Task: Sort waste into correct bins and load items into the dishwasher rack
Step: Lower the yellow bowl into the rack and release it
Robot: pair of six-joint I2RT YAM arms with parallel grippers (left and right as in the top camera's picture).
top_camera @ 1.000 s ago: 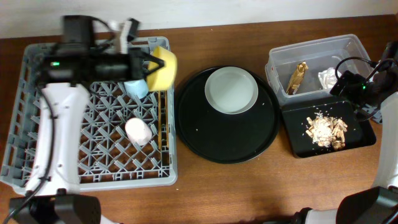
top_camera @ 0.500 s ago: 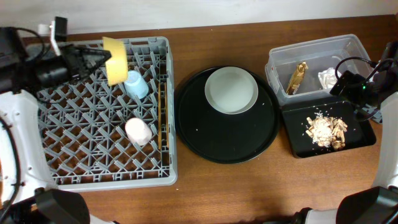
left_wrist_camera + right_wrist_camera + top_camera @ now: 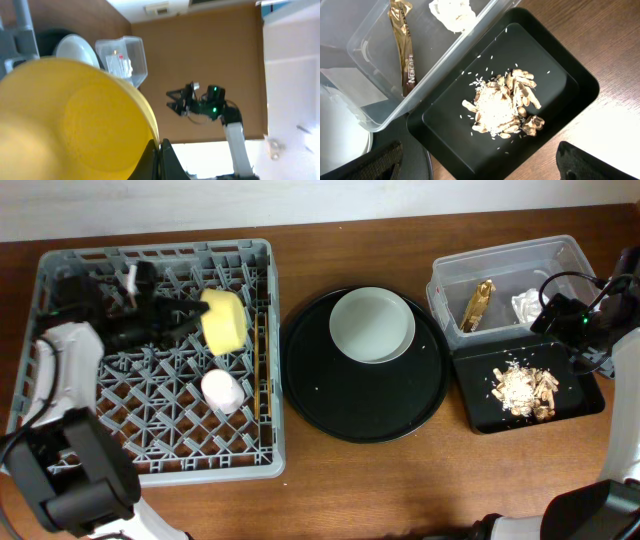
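The left gripper will next lower the yellow bowl onto the rack slots beside the pink cup (image 3: 222,390) and let go of the bowl's rim, because those slots are below the bowl.
My left gripper (image 3: 196,324) is shut on the rim of the yellow bowl (image 3: 224,320) and holds it tilted on edge over the grey dishwasher rack (image 3: 60,380). In the left wrist view the jaws (image 3: 161,159) pinch the bowl's rim (image 3: 75,120). The pink cup (image 3: 222,390) and the chopsticks (image 3: 262,365) lie in the rack. The blue cup is hidden. The grey plate (image 3: 372,325) sits on the round black tray. My right gripper (image 3: 480,167) is open and empty over the black rectangular tray (image 3: 560,65), which holds food scraps (image 3: 502,107). The wrapper (image 3: 405,40) and tissue (image 3: 452,12) lie in the clear tub (image 3: 350,30).
The large round black tray (image 3: 330,395) lies between the rack and the bins. The clear tub (image 3: 500,265) and the black tray (image 3: 480,405) stand at the right, near the table's edge. Bare wood runs along the front.
My left gripper swung the yellow bowl a little left, towards the front and lower, still above the rack. The blue cup is now covered. The right arm has not moved.
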